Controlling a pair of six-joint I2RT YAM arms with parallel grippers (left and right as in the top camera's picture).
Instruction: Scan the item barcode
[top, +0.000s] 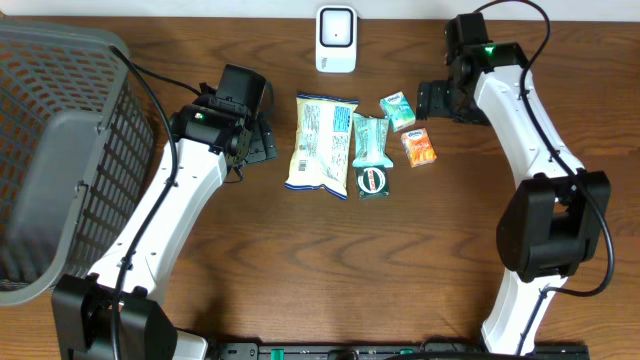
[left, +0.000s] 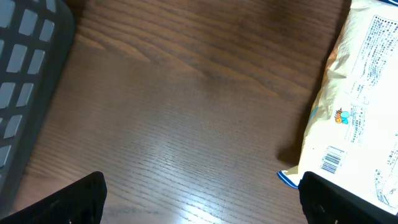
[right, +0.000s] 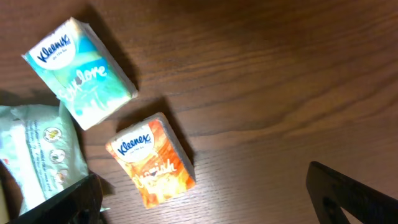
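The wood at the orange pack's edge away from the pouch is bare, so the robot's right gripper needs to tilt, lower and pull back onto that edge next.
A white barcode scanner (top: 336, 38) stands at the table's back edge. In front of it lie a pale yellow snack bag (top: 320, 143), a teal wipes pouch (top: 370, 150), a teal tissue pack (top: 397, 110) and an orange tissue pack (top: 419, 147). My left gripper (top: 262, 140) hovers open just left of the snack bag (left: 360, 106), whose barcode (left: 331, 160) faces up beside the right finger (left: 348, 202). My right gripper (top: 430, 100) is open just right of the tissue packs. In its wrist view the orange pack (right: 152, 160) lies near the left finger (right: 68, 205). Neither gripper holds anything.
A large grey mesh basket (top: 50, 150) fills the left side of the table, and its wall (left: 25, 74) shows in the left wrist view. The teal pack (right: 81, 71) and the pouch (right: 37, 149) lie left of the right gripper. Bare wood spreads across the front.
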